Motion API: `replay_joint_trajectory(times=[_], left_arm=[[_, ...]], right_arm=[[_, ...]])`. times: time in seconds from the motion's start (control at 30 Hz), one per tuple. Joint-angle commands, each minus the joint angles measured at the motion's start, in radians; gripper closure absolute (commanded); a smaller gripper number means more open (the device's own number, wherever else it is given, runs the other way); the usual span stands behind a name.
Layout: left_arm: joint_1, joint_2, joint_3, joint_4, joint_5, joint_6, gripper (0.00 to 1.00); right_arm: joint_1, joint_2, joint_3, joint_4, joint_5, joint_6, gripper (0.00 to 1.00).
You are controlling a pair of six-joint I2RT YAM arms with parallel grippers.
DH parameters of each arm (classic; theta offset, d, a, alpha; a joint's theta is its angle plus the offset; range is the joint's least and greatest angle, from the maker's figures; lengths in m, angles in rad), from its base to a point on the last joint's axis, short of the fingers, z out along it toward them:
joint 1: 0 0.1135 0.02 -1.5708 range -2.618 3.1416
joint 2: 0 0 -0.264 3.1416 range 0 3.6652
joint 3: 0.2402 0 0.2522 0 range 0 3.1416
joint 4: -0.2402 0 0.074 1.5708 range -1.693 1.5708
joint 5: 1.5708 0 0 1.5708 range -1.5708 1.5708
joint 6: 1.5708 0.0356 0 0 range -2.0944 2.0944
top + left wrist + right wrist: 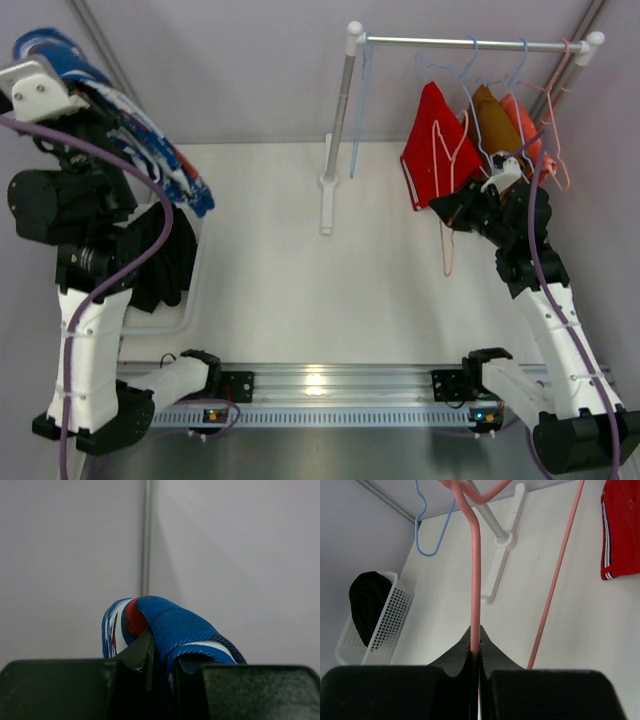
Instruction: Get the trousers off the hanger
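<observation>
My left gripper will move down next with the blue trousers (160, 160) and release them onto the black trousers in the white basket, because the cloth is hanging high above the basket.
My left gripper (55, 60) is raised at the far left and shut on the blue trousers (160, 160) with a white-red-black pattern; they drape down from it over the basket. In the left wrist view the blue cloth (170, 625) is pinched between the jaws (162, 652). My right gripper (447, 205) is shut on the wire of an empty pink hanger (475, 580) below the rail. Red, brown and orange-red clothes (527, 130) hang on hangers on the rail (470, 43). Black trousers (165, 255) lie in the white basket (190, 300).
An empty blue hanger (358, 120) hangs at the rail's left end, next to the rack post (335, 140). The post's foot (502, 540), the perforated basket (385, 625) and the red shirt (620, 530) show in the right wrist view. Grey walls enclose the white table.
</observation>
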Motion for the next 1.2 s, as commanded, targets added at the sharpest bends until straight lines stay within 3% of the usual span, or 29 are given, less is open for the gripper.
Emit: replay_joint_trajectory(times=[0.0, 0.33, 0.67, 0.97, 1.17], left_arm=[[0.11, -0.15, -0.096, 0.125, -0.03, -0.041, 1.0], [0.43, -0.518, -0.488, 0.051, -0.134, -0.05, 1.0], [0.633, -0.795, -0.834, -0.022, -0.165, -0.06, 1.0], [0.685, -0.87, -1.092, 0.051, -0.199, 0.082, 1.0], [0.685, -0.765, -1.228, 0.219, -0.138, 0.128, 1.0]], right_arm=[[-0.009, 0.029, 0.063, 0.033, -0.057, -0.02, 1.0], [-0.009, 0.121, 0.132, 0.039, -0.148, -0.017, 1.0], [-0.009, 0.156, 0.153, 0.01, -0.166, -0.029, 1.0], [-0.007, 0.202, 0.178, -0.029, -0.174, -0.048, 1.0], [-0.007, 0.254, 0.188, -0.012, -0.171, -0.029, 1.0]])
